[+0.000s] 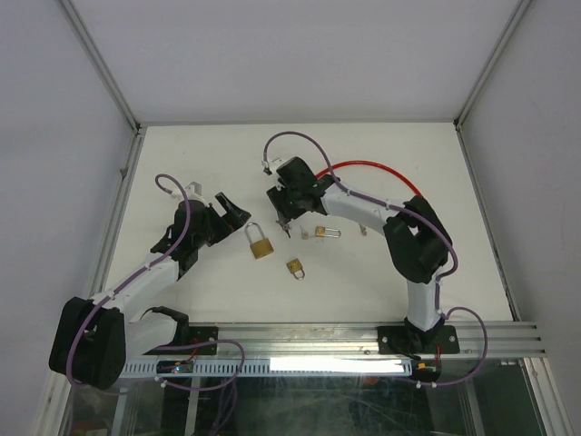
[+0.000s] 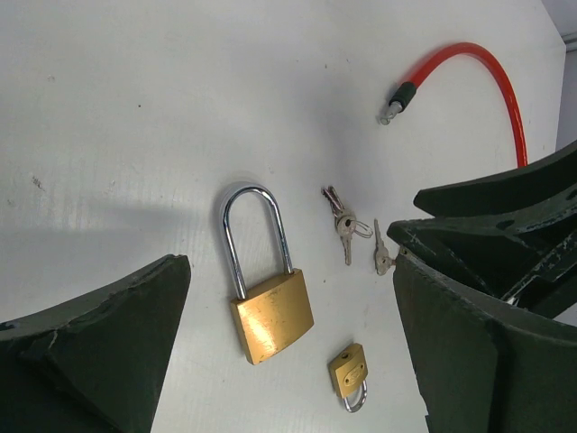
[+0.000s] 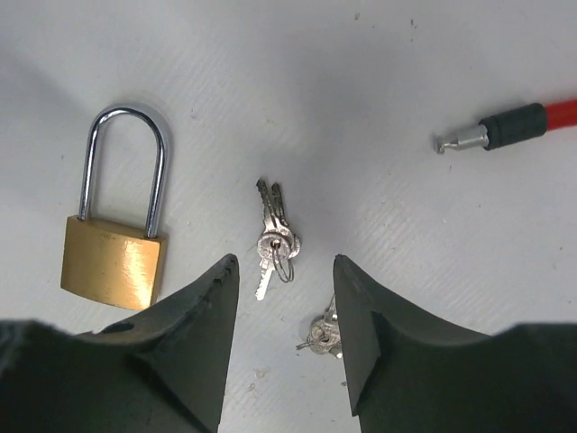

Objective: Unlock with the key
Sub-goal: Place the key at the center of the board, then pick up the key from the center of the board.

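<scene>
The small ring lies below my right gripper, lined up between its fingers, so next I need to lower the fingers around the key heads and close.
A large brass padlock (image 1: 260, 243) with a tall steel shackle lies flat mid-table, shackle closed; it also shows as the padlock (image 2: 270, 314) and the padlock (image 3: 113, 262) in the wrist views. A key bunch (image 3: 275, 239) on a ring lies to its right, and a second key bunch (image 3: 323, 336) lies nearer the right finger. My right gripper (image 3: 285, 263) hovers open over the keys, holding nothing. My left gripper (image 2: 290, 262) stands wide open just left of the padlock, empty. In the left wrist view the key bunch (image 2: 343, 221) lies to the right of the padlock.
A small brass padlock (image 1: 296, 267) lies near the big one, seen also as the small padlock (image 2: 350, 372). A red cable (image 1: 372, 169) curves across the back right, its metal tip (image 3: 455, 140) on the table. Frame posts and walls border the white table (image 1: 182, 163).
</scene>
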### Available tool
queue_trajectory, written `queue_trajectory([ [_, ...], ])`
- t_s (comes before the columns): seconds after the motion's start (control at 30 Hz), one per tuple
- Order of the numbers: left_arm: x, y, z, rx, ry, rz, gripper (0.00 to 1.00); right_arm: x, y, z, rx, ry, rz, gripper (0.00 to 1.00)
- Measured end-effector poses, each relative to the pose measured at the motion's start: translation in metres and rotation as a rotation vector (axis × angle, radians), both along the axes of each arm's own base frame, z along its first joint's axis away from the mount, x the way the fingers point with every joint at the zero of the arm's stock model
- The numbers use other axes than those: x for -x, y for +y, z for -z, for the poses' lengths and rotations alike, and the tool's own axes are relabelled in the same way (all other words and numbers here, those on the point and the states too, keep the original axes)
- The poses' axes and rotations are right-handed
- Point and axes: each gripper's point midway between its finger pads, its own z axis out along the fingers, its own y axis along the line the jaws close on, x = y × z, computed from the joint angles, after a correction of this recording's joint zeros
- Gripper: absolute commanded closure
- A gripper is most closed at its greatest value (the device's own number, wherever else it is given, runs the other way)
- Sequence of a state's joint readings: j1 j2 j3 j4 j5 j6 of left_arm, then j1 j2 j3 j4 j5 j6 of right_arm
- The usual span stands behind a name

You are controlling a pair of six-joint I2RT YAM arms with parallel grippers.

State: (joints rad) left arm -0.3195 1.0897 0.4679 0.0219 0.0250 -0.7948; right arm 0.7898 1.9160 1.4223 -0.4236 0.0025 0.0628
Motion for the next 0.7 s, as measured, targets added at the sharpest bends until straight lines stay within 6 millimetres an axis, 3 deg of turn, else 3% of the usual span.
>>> queue_trajectory([
  [0.1, 0.0, 0.0, 0.0, 0.0, 0.0, 0.0, 0.01, -0.004, 0.006, 0.003, 0.024, 0.001, -0.037, 0.51],
  [0.5, 0.0, 0.0, -0.002, 0.001, -0.005, -0.001, 0.01, 0.005, 0.009, 0.05, 0.168, 0.118, -0.117, 0.54],
  [0.7, 0.0, 0.0, -0.002, 0.001, -0.005, -0.001, 0.01, 0.007, 0.011, 0.051, 0.206, 0.13, -0.132, 0.73],
])
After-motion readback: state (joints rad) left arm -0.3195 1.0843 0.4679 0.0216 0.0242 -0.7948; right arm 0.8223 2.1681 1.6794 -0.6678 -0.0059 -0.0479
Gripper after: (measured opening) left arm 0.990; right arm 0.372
